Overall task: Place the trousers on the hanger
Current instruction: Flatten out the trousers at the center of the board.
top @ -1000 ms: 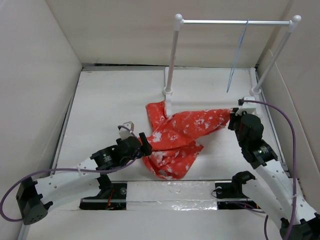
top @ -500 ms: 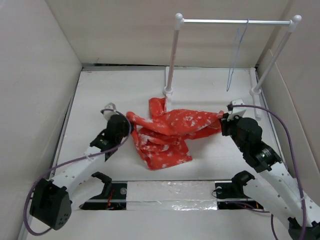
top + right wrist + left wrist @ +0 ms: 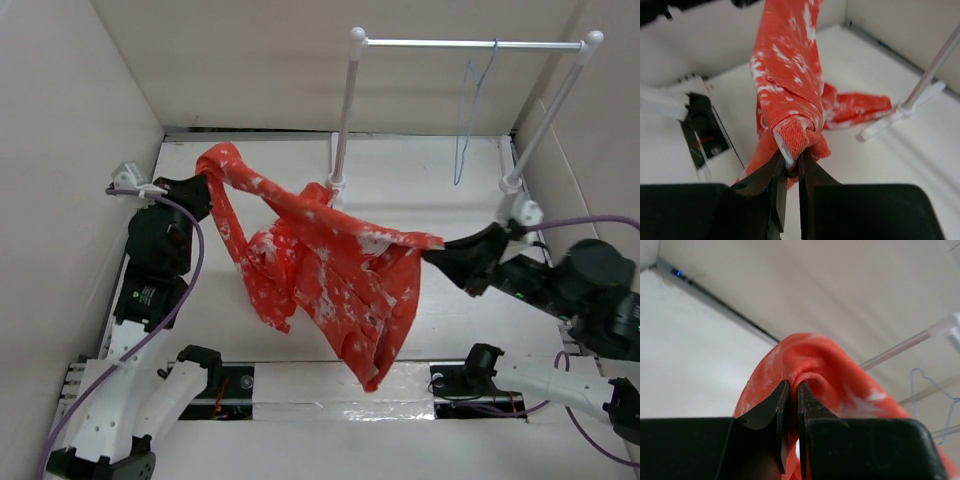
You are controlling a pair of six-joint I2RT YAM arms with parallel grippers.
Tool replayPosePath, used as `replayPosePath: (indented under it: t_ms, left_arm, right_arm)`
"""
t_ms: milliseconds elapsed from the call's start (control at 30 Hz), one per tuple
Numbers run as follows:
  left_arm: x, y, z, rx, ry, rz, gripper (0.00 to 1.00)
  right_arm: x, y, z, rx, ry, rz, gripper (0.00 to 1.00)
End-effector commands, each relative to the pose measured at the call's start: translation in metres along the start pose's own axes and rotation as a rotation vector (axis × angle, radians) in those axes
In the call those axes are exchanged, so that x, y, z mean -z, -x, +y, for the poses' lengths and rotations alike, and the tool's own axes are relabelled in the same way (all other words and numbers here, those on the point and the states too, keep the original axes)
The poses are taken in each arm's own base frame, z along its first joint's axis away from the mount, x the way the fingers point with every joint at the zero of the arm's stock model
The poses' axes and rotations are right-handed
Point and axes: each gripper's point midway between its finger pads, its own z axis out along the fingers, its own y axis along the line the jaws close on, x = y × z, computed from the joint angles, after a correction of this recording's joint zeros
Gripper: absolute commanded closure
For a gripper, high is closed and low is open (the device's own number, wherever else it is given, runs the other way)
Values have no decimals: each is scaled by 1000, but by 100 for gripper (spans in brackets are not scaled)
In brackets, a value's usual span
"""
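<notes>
The trousers [image 3: 330, 265] hang bunched, so the right gripper will next go down toward the right in the top view, onto the tabletop by the post near the hanger, and let go.
The red-orange trousers [image 3: 330, 265] with white speckles hang in the air, stretched between both arms, their lower part drooping toward the near edge. My left gripper [image 3: 205, 180] is shut on a bunched edge of the trousers [image 3: 820, 372] at the upper left. My right gripper [image 3: 432, 253] is shut on the other end, pinching a folded hem of the trousers [image 3: 795, 135]. The pale blue wire hanger [image 3: 468, 110] hangs by its hook from the rack's crossbar at the back right, apart from both grippers; the left wrist view also catches the hanger [image 3: 935, 390].
A white-posted rack [image 3: 345, 110] with a metal crossbar [image 3: 470, 44] stands at the back of the table [image 3: 250, 170], its right post [image 3: 550, 110] near the right wall. White walls close in left, right and behind. The arm bases sit at the near edge.
The left gripper closed on the trousers and rose toward the back left. The right gripper also lifted, moving left. The trousers went from a heap on the table to hanging stretched between the two.
</notes>
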Motion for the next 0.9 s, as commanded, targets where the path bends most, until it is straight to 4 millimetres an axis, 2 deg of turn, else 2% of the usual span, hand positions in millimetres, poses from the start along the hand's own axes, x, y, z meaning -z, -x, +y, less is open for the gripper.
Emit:
replayPosePath:
  t_ms: [0,33,67,100,133,167,200,233,267,333,367,400,433,467,500,533,567,600,633,667,700,733,767,800,833,867]
  left_arm:
    - [8,38,-15,-71,-23,-85,100]
    - [4,37,-23,-81,-45,-62,100]
    - [-11,16,-25,-111,-53,19,100]
    - [-17,5,-25,-120,-53,62,98]
    - [-24,-9,-23,-129,-55,100,92]
    - [-37,-32,-20,-142,-61,163,74]
    - [-44,-48,-19,-143,-73,190,66]
    - [-50,-64,-20,-151,-81,230,59]
    - [-57,-105,-24,-183,-89,327,55]
    - [-67,-137,-31,-218,-82,375,51]
    - [-81,-165,-22,-255,-26,402,50]
    - [-82,-182,-29,-272,-38,431,47]
    - [-91,-186,-41,-274,-46,436,47]
    - [-99,-209,-37,-295,-25,485,46]
    - [-96,-219,-44,-308,-37,511,46]
    - [-96,-220,-54,-306,-52,506,46]
    - [-95,-218,-55,-318,-38,479,47]
    - [-92,-216,-57,-322,-34,464,47]
    - [-84,-222,-45,-333,-13,472,47]
    - [-75,-209,-46,-289,-21,446,47]
    - [-71,-206,-44,-262,-32,424,47]
    - [-57,-222,-15,-278,1,454,47]
    - [-46,-208,-12,-251,-7,421,47]
    - [-38,-209,-1,-231,14,419,48]
    - [-25,-223,28,-247,59,447,48]
    - [-17,-209,32,-218,64,409,48]
  right_arm:
    - [41,55,-15,-23,-86,-183,100]
    - [40,45,-28,-32,-161,-162,100]
    - [42,37,-37,-35,-214,-154,100]
    - [42,26,-56,-37,-321,-133,100]
    - [34,-1,-65,-44,-381,-65,100]
    - [30,-16,-73,-49,-429,-24,100]
    - [27,-44,-86,-56,-519,41,100]
    - [28,-57,-94,-61,-576,69,100]
    - [30,-69,-103,-67,-640,94,100]
    - [36,-92,-124,-85,-798,130,100]
    - [40,-113,-138,-78,-884,172,100]
    - [43,-123,-150,-66,-966,194,100]
    - [43,-129,-159,-78,-1016,198,100]
    - [52,-135,-178,-88,-1109,209,100]
    - [53,-148,-188,-83,-1146,240,100]
    - [48,-147,-202,-70,-1185,223,100]
    - [51,-151,-214,-69,-1224,225,100]
    - [69,-163,-235,-84,-1316,247,100]
    - [71,-161,-253,-65,-1358,231,100]
    - [79,-163,-266,-75,-1395,234,100]
    - [95,-168,-284,-118,-1426,232,100]
    - [96,-163,-297,-124,-1422,191,100]
    - [97,-169,-308,-136,-1412,203,100]
    - [90,-172,-313,-161,-1352,200,100]
    - [102,-169,-324,-175,-1382,175,100]
    - [101,-175,-332,-191,-1378,182,100]
